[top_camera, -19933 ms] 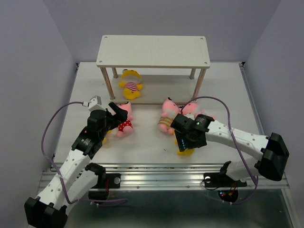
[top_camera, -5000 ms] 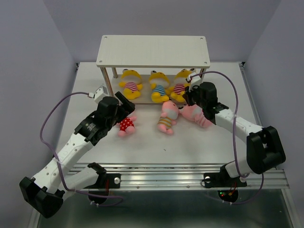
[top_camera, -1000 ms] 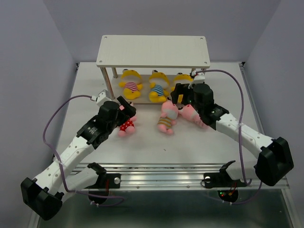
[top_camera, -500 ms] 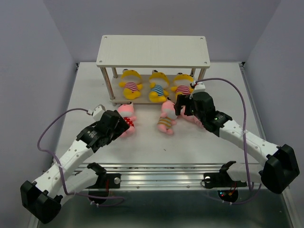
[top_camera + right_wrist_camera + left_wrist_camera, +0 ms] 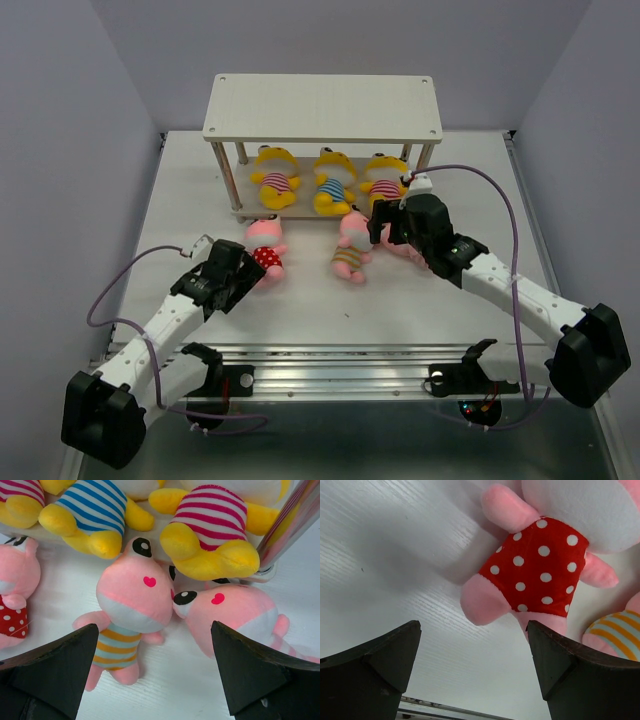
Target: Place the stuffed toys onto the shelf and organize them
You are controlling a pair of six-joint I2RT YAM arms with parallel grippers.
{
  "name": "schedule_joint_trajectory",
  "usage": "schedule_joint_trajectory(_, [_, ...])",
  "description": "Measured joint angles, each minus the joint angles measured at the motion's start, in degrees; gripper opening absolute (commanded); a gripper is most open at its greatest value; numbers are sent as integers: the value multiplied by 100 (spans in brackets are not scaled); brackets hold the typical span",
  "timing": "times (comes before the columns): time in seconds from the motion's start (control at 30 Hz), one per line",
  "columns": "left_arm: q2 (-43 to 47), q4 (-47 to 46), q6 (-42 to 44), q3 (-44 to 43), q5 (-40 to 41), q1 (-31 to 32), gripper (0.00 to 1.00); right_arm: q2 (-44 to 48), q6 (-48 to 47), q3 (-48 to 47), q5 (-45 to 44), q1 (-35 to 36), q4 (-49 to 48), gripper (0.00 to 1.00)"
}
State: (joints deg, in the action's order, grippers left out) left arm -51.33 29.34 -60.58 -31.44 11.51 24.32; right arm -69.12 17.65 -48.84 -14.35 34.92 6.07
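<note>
The polka-dot toy has one foot farther from the orange-striped toy, and my left gripper will go down to that foot next.
The shelf [image 5: 322,108] stands at the back, and three yellow stuffed toys [image 5: 275,178] [image 5: 333,183] [image 5: 385,182] lie on its lower board. Three pink ones lie on the table in front of it. My left gripper [image 5: 238,268] is open just short of the feet of the polka-dot toy [image 5: 535,565], with nothing between its fingers. My right gripper [image 5: 386,226] hangs open above the orange-striped pink toy [image 5: 132,597] and the pink toy beside it [image 5: 235,615], touching neither. From above, the right gripper partly covers that second pink toy.
The shelf's thin metal leg [image 5: 295,520] stands close to the right gripper's right side. The orange-striped toy [image 5: 615,635] lies just right of the polka-dot one. Purple cables loop off both arms. A metal rail [image 5: 340,355] runs along the near table edge.
The right gripper has backed out from the shelf's lower board, leaving the third yellow toy there. The left gripper has come down low, close beside the polka-dot toy.
</note>
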Motion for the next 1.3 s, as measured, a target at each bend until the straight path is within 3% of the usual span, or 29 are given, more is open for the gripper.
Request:
schedule_joint_trajectory(0.17, [-31,-365,140,234,-249,-431,94,-15,-9,0,-2,0,-2,100])
schedule_joint_trajectory(0.4, [-74,-811,282,424,-509,-588,73,-66,-9,0,-33,0,2,100])
schedule_joint_trajectory(0.57, [-295,-1078,315,522,-761,-605,66,-66,-9,0,-127,0,20,100])
schedule_joint_trajectory(0.67, [-400,-1226,337,555,-848,-605,51,-63,-9,0,-201,0,68,100])
schedule_joint_trajectory(0.7, [-422,-1281,343,555,-868,-605,39,-63,-9,0,-229,0,90,100])
schedule_joint_trajectory(0.77, [-466,-1360,361,555,-896,-608,27,-59,-9,0,-275,0,120,100])
schedule_joint_trajectory(0.83, [-518,-1410,372,555,-909,-608,3,-44,-9,0,-315,0,138,100])
schedule_joint_trajectory(0.87, [-531,-1412,376,555,-903,-608,0,-26,-9,0,-328,0,146,100])
schedule_joint_trajectory(1.13, [-208,-898,732,199,-621,-608,0,127,-11,28,-413,0,146,100])
schedule_joint_trajectory(1.3, [431,-216,1340,-883,-85,-605,0,199,-35,140,-518,0,164,100])
